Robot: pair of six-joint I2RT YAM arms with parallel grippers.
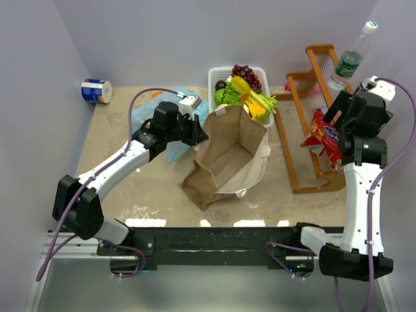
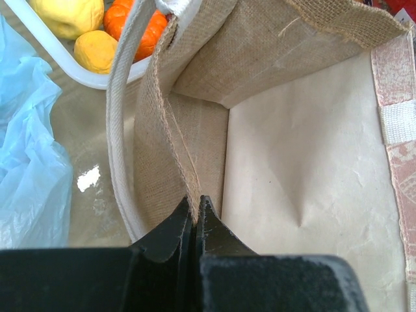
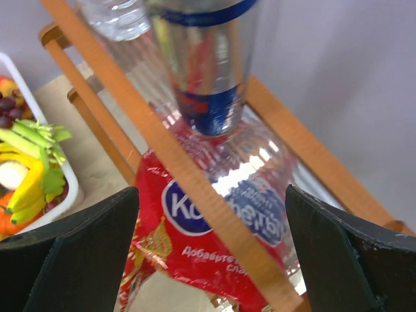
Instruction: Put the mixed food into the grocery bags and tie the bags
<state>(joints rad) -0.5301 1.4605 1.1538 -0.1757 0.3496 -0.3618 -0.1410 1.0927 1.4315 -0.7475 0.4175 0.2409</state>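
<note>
The blue-banded can (image 3: 207, 71) on the rack stands upright beyond my right gripper's open fingers, so next that gripper will move outward and down, and its fingers will go around the can.
The brown bag (image 1: 231, 159) with white handles stands open at the table's middle. My left gripper (image 1: 203, 133) is shut on its left rim; the left wrist view shows the jaws (image 2: 195, 211) pinching the burlap edge beside a white handle (image 2: 120, 130). The light-blue plastic bag (image 1: 170, 107) lies crumpled behind my left arm and shows in the left wrist view (image 2: 26, 162). The mixed food (image 1: 244, 88) fills the white basket (image 1: 213, 81): grapes, yellow, green and orange pieces. My right gripper (image 1: 333, 117) is open over the orange rack, empty (image 3: 211, 260).
A red snack packet (image 1: 323, 136) and a water bottle (image 1: 350, 62) lie on the orange wooden rack (image 1: 305, 130) at the right. A tin can (image 1: 96, 91) lies at the back left. Walls close in the table's left, back and right sides.
</note>
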